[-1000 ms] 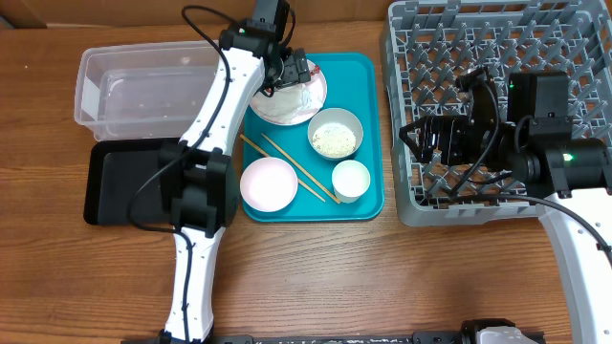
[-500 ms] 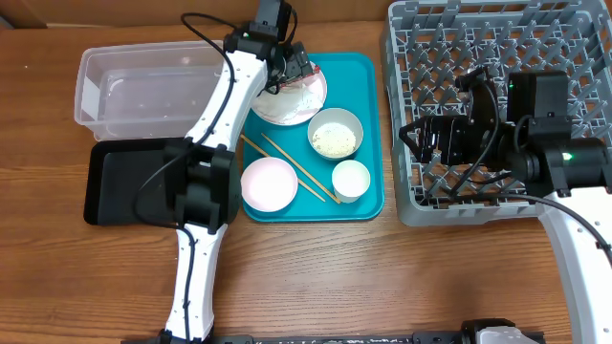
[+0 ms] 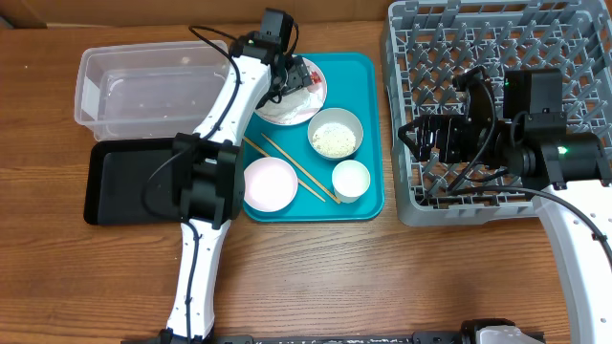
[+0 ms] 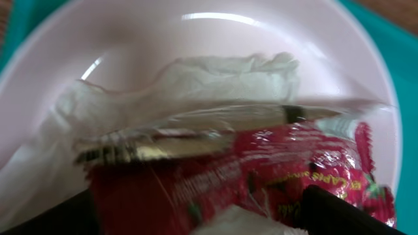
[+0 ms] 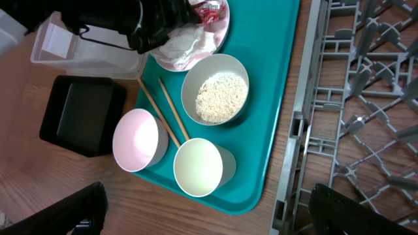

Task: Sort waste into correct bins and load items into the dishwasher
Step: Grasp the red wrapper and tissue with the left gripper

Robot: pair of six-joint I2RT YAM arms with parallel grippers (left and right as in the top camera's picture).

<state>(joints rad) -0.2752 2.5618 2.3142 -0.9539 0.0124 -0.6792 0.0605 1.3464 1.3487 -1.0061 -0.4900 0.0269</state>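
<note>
I should lower my left gripper a little toward the plate next, and then close its fingers on the red wrapper [image 3: 314,78] between them.
A white plate [image 3: 304,102] sits at the back of the teal tray and holds the crumpled napkin [image 4: 215,78] and the red shiny wrapper [image 4: 261,163]. My left gripper [image 3: 293,76] is down on that plate, open, its fingers [image 4: 339,209] either side of the wrapper. On the tray also stand a bowl [image 3: 336,134] of rice [image 5: 221,96], an empty bowl [image 3: 269,183], a cup [image 3: 351,179] and chopsticks [image 3: 287,162]. My right gripper [image 3: 411,139] hangs open over the left edge of the grey dish rack [image 3: 497,38], holding nothing.
The teal tray [image 3: 368,205] lies mid-table. Left of it are the clear tub [image 3: 143,91] and, in front of that, the black tray [image 3: 120,182]. My left arm stretches from the front edge across the black tray's right end.
My left gripper has dropped down onto the plate and its jaws have drawn in a little around the wrapper. The right arm has moved slightly.
</note>
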